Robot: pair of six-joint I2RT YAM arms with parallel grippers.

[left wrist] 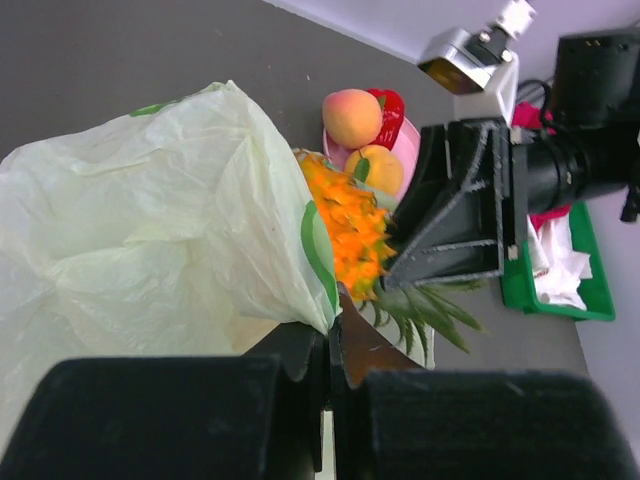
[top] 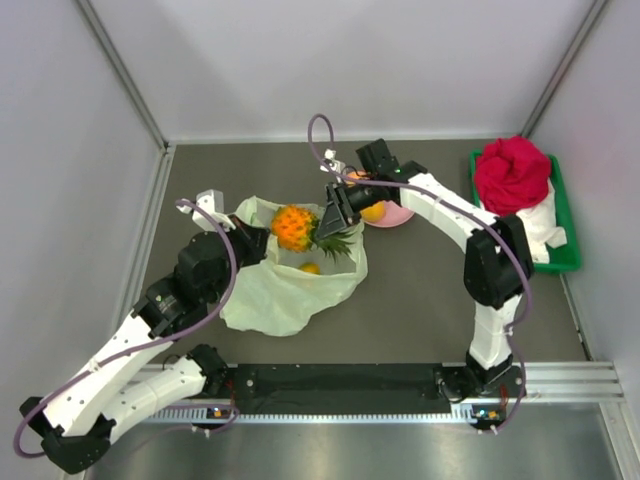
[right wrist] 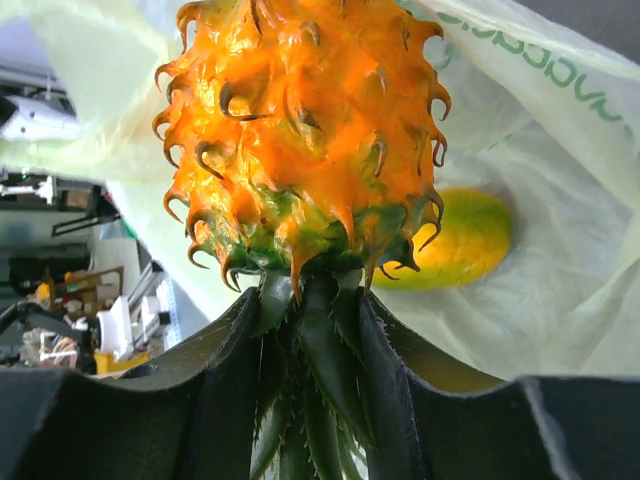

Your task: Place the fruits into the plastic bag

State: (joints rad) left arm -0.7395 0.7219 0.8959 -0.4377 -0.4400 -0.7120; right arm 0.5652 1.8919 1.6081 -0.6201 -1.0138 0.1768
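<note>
My right gripper holds the pineapple's top. It will next go down through the bag's opening into the inside of the bag with the yellow fruit (right wrist: 455,240) below and release the pineapple's top there.
The pale-green plastic bag (top: 285,285) lies at mid table with its mouth open. My left gripper (top: 250,240) is shut on the bag's rim (left wrist: 322,262) and holds it up. My right gripper (top: 338,212) is shut on the green crown (right wrist: 320,350) of the orange pineapple (top: 293,226), holding it over the bag's mouth. The pineapple fills the right wrist view (right wrist: 305,130). A yellow mango-like fruit (right wrist: 455,240) lies inside the bag, seen from above too (top: 310,267). Two orange fruits (left wrist: 352,117) and a red one (left wrist: 390,112) sit on the pink plate (left wrist: 408,150).
A green tray (top: 560,225) at the right holds a red cloth bundle (top: 512,172) and white cloth. The pink plate (top: 390,217) sits just right of the bag. Grey walls bound the table at the left, back and right.
</note>
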